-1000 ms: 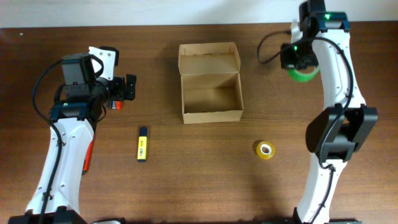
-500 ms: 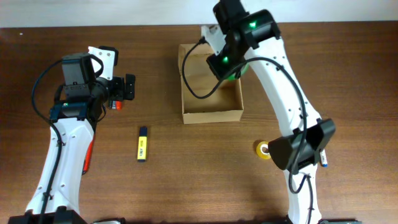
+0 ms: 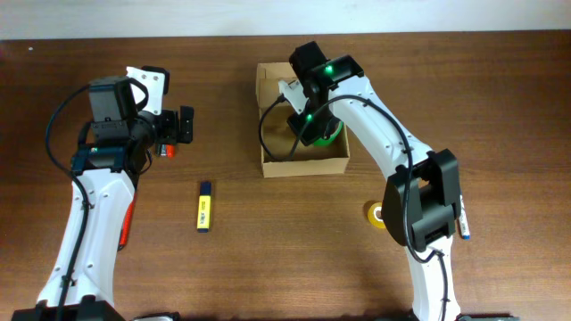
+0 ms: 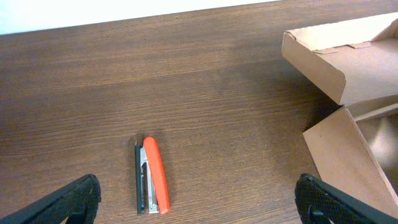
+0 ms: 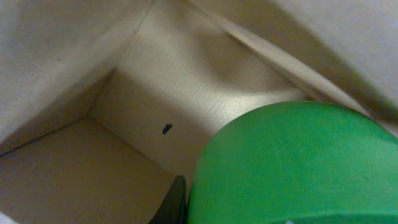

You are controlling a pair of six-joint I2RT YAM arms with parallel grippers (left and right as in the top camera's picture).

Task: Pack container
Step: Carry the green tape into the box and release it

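Note:
Before opening my right gripper, I will lower the green tape roll deeper.
The container (image 3: pixel 303 164) is a tan cardboard box at the table's middle back, with its flap lid (image 3: pixel 277 73) open toward the far side. My right gripper (image 3: pixel 310 121) reaches down into it, shut on a green tape roll (image 3: pixel 326 133). In the right wrist view the green tape roll (image 5: pixel 292 168) fills the lower right, one dark finger (image 5: pixel 176 202) lies against its side, and the container's inner walls (image 5: pixel 186 81) surround it. My left gripper (image 3: pixel 183 125) hangs open left of the container, over bare wood beside an orange stapler (image 4: pixel 153 175). The container's corner (image 4: pixel 339 149) shows in the left wrist view.
A yellow highlighter (image 3: pixel 204 206) lies in front of the left gripper. A yellow tape roll (image 3: pixel 379 215) sits front right of the container. A red object (image 3: pixel 128 223) lies beside the left arm, and a blue pen (image 3: pixel 463 227) by the right arm's base.
My right arm swung from the table's back right leftward with the green tape roll and lowered it into the container. The left arm has not moved.

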